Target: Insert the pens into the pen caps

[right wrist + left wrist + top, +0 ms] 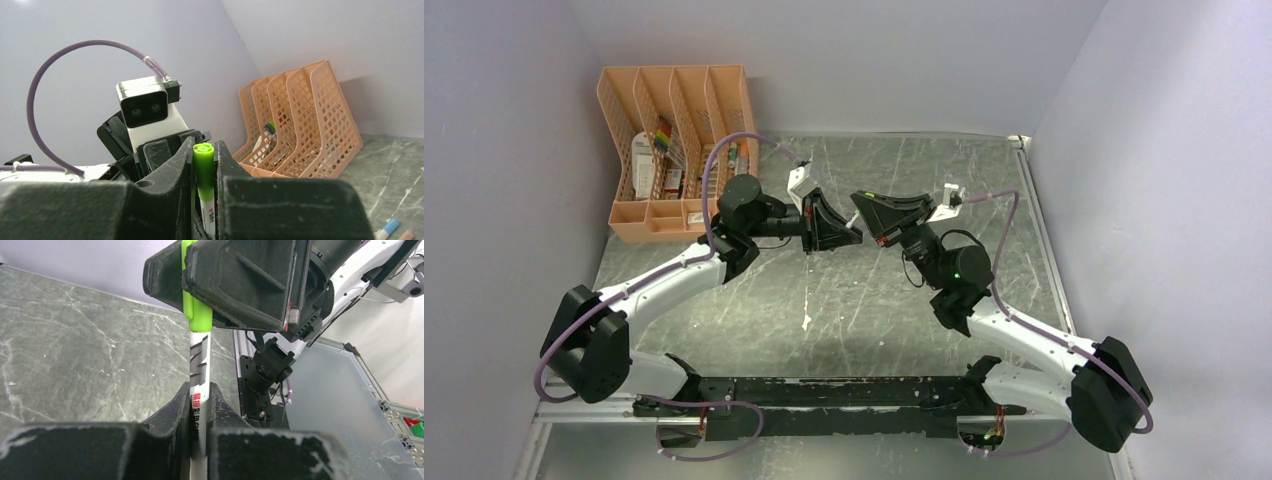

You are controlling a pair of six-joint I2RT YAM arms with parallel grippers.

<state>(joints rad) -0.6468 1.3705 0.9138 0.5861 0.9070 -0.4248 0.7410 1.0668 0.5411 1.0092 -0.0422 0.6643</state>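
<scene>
The left gripper tips and lowers onto the tabletop beside the blue-ended pen next and releases, since that lies below, to its left in the top view.
My left gripper point(839, 232) point(200, 390) is shut on the white barrel of a pen point(199, 365) and holds it in the air above the middle of the table. The bright green cap point(196, 315) sits on the pen's far end. My right gripper point(876, 218) point(204, 150) is shut on that green cap point(204, 170), with the white barrel point(209, 215) showing below it. The two grippers meet tip to tip. In the right wrist view, a blue-ended pen point(387, 230) and an orange-pink end point(406, 235) lie on the table at the lower right, mostly cut off.
The peach mesh organiser point(674, 150) point(305, 125) stands at the back left corner against the wall, with stationery inside. Grey walls close the table at the back, left and right. The table top point(904, 320) is grey marble with white scratch streaks.
</scene>
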